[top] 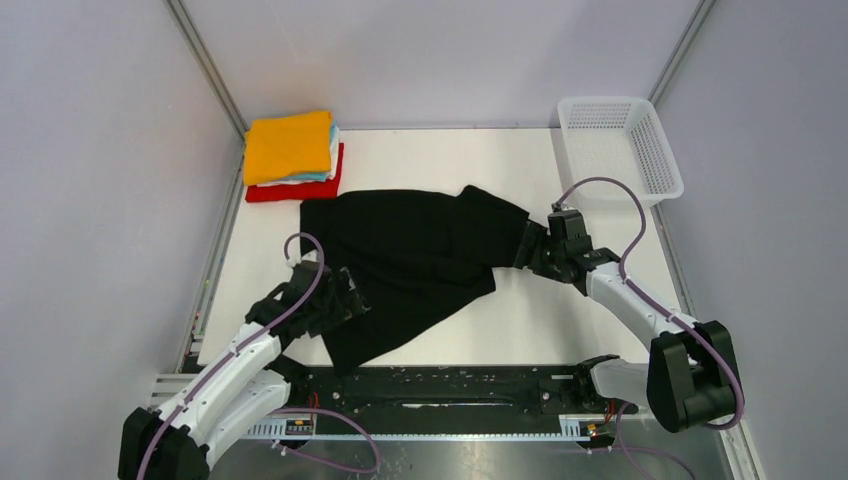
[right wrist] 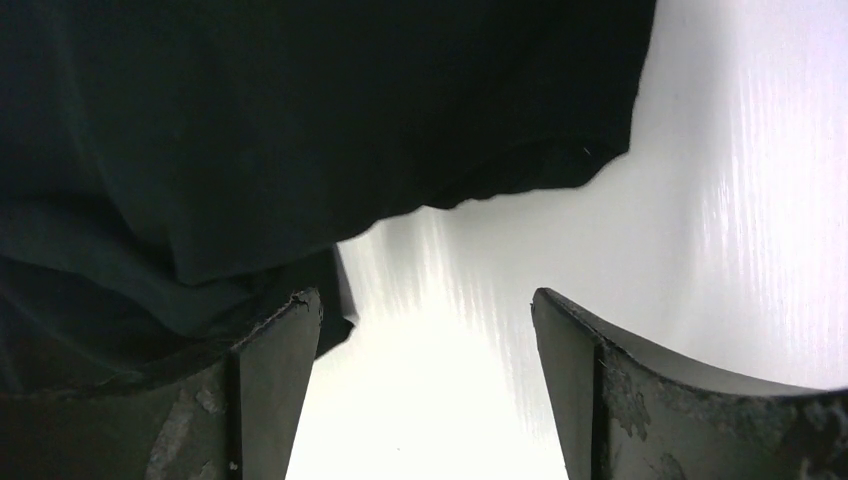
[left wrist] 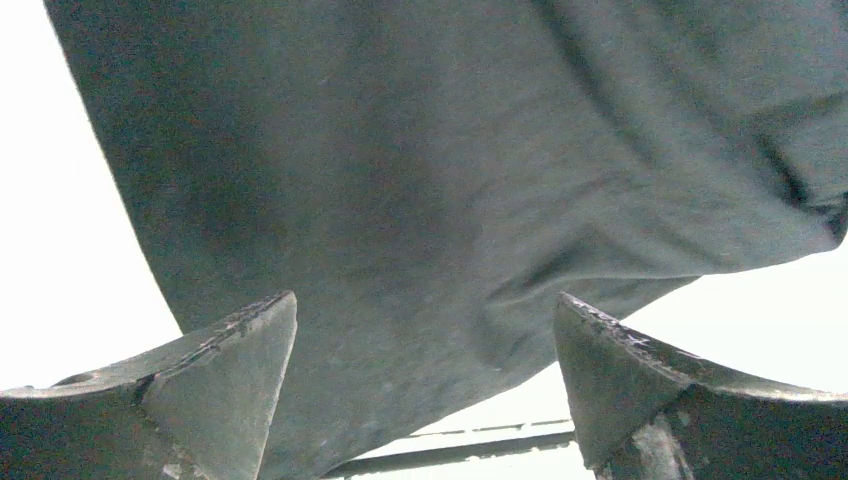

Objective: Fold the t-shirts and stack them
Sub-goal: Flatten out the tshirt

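Note:
The cloth gets narrower between my left gripper's fingers. My left gripper should next move down and slightly back toward the black bar to close on the shirt's near end (top: 366,338) (left wrist: 400,375).
A large black t-shirt (top: 415,262) lies rumpled across the middle of the white table. My left gripper (top: 352,303) is open at the shirt's near left edge; in the left wrist view the black cloth (left wrist: 420,180) spreads between and beyond its fingers (left wrist: 235,380). My right gripper (top: 527,250) is open at the shirt's right end; the right wrist view shows the cloth's edge (right wrist: 300,150) by the left finger and bare table between the jaws. A folded stack with an orange shirt (top: 289,145) on top, white and light blue below and a red one (top: 300,188) at the bottom sits at the back left.
A white plastic mesh basket (top: 620,148) stands at the back right corner. Grey walls enclose the table on three sides. A black rail (top: 460,385) runs along the near edge between the arm bases.

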You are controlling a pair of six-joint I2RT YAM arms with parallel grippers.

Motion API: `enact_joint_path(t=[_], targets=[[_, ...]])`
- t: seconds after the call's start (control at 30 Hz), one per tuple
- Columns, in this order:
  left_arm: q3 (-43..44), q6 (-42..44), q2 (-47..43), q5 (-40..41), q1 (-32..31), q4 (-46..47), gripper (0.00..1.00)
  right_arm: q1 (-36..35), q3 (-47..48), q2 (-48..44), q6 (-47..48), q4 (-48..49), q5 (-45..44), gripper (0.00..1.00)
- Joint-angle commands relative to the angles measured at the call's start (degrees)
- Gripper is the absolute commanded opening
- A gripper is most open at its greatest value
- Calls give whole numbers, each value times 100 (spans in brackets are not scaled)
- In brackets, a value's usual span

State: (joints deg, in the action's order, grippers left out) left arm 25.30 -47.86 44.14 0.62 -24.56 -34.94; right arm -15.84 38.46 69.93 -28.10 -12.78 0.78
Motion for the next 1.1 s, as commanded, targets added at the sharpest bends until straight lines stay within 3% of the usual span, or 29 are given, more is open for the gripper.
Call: enact_joint_path(t=[0.0, 0.3, 0.67, 0.9, 1.0, 1.07], targets=[[-301, -649, -332, 229, -203, -450, 96, -7, -84, 61, -192, -76, -182, 85], [-497, -1741, -348, 335, -1174, -1325, 86, 35, 136, 196, -132, -318, -1266, 88], [315, -2287, 317, 991, -2368, -2254, 84, 404, 533, 849, -170, -322, -870, 87], [291, -2030, 1336, 1247, -2416, -620, 82, 498, 491, 888, -148, -253, -720, 87], [410, -1842, 1938, 1449, -2384, -78, 72, 597, 442, 866, -170, -201, -618, 86], [635, -1660, 2389, 1377, -2347, -9, 47, 652, 426, 869, -170, -187, -552, 86]])
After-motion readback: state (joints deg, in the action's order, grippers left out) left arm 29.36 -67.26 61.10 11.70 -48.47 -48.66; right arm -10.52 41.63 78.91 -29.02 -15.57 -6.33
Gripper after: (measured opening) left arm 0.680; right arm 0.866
